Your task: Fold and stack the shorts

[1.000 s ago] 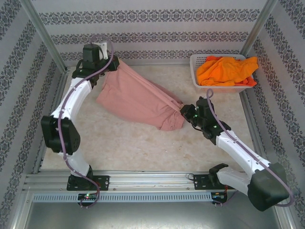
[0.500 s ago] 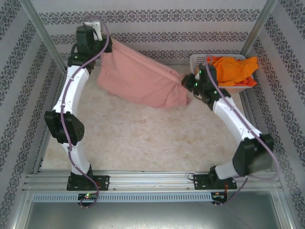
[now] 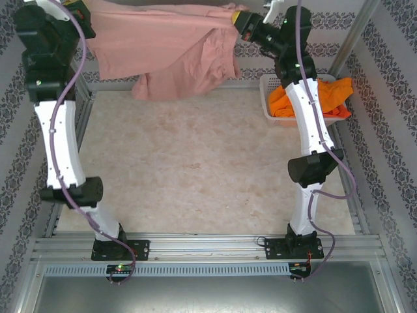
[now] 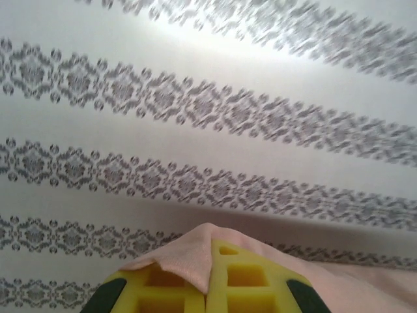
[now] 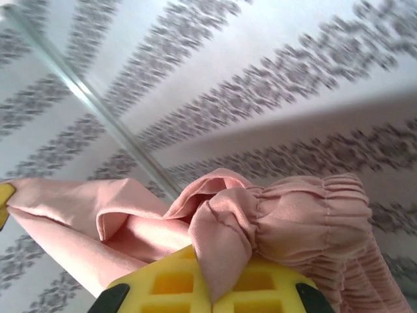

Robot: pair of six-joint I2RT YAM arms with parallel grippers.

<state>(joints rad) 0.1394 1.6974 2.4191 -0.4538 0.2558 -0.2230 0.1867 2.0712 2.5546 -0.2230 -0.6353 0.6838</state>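
The robot's right gripper should lower the gathered waistband end and draw it back onto the tabletop before letting go of it.
The dusty pink shorts [image 3: 166, 49] hang stretched high above the back of the table between both raised arms. My left gripper [image 3: 83, 14] is shut on their left corner; in the left wrist view pink cloth [image 4: 189, 257] is pinched between the yellow fingers [image 4: 244, 280]. My right gripper [image 3: 240, 23] is shut on the gathered waistband at the right end, and the bunched pink shorts [image 5: 273, 215] sit between its yellow fingers [image 5: 169, 283] in the right wrist view. Orange shorts [image 3: 326, 94] lie in the basket behind the right arm.
A white mesh basket [image 3: 270, 98] stands at the back right corner. The patterned back wall [image 3: 195, 88] is close behind the hanging cloth. Metal frame posts [image 3: 358, 29] rise at the back corners. The beige tabletop [image 3: 195, 169] lies below.
Both arms have risen steeply, lifting the pink shorts off the table and spreading them in the air near the back wall. Both grips have held throughout.
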